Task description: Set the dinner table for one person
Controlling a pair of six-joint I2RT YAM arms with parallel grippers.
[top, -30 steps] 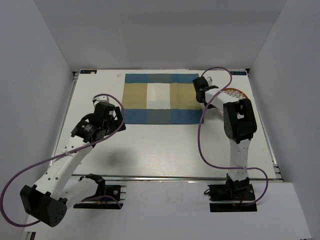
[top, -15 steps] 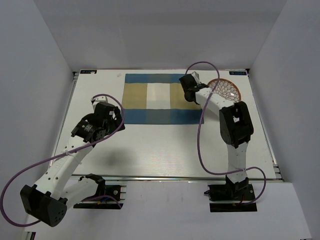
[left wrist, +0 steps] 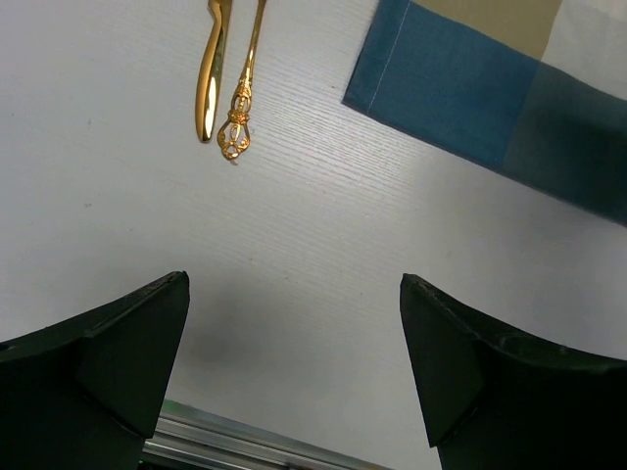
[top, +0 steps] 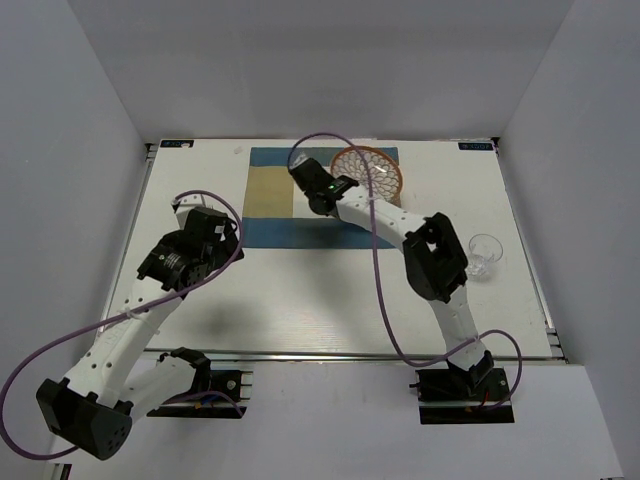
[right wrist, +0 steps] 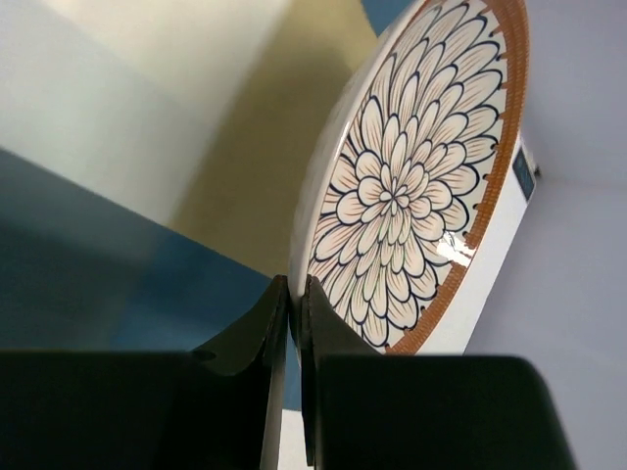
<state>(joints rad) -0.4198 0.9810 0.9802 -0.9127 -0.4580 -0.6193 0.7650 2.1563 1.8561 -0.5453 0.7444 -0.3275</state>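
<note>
The robot's right gripper should next go down and to the left in the top view and release the plate (right wrist: 411, 186) on the placemat's pale middle (right wrist: 147, 93), since it hangs off-center.
On the white dinner table (top: 330, 300) lies a blue-and-tan placemat (top: 270, 200). My right gripper (top: 330, 185) is shut on the rim of a flower-patterned plate with an orange border (top: 368, 170). In the right wrist view the plate (right wrist: 411, 186) stands tilted above the placemat (right wrist: 118, 264), its rim pinched between my right gripper (right wrist: 294, 294). My left gripper (top: 212, 232) hovers open over bare table left of the placemat. The left wrist view shows the left gripper (left wrist: 294, 282) with nothing in it, and two golden cutlery pieces (left wrist: 225, 78) beyond it.
A clear drinking glass (top: 485, 255) stands on the right side of the table, beside the right arm's elbow. Metal rails run along the table's edges (top: 350, 355), and grey walls close in the back and both sides.
The right arm has swung left with the plate, from the back right of the table to above the placemat. That uncovered the glass. The left arm has barely moved.
</note>
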